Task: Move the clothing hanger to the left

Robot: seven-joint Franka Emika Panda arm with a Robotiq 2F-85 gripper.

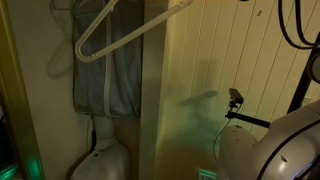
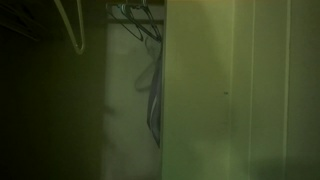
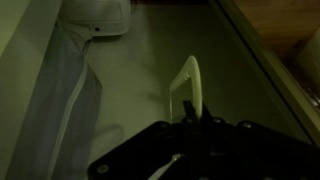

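The robot's gripper will lift the clothing hanger, bring it over onto the closet bar (image 2: pixel 118 20) and then let go of it there, because dark hangers already hang from that closet bar.
The clothing hanger (image 1: pixel 105 35) is a thin pale bar frame, hanging tilted at the top of the closet in front of a long grey garment (image 1: pixel 110 85). In the wrist view my gripper (image 3: pixel 196 106) is shut on one pale bar of the hanger (image 3: pixel 188 78), which rises from between the fingertips and bends left. The grey garment (image 3: pixel 60 100) hangs to its left. The gripper itself is out of view in both exterior views. A pale curved hanger piece (image 2: pixel 72 25) shows at the top left of an exterior view.
A pale paneled wall (image 1: pixel 220 60) flanks the closet opening. A white rounded object (image 1: pixel 100 160) sits below the garment. Dark hangers (image 2: pixel 140 20) and a wire hanger (image 2: pixel 153 95) hang on the rail. A small camera on a stand (image 1: pixel 235 97) and the white arm body (image 1: pixel 270 145) stand nearby.
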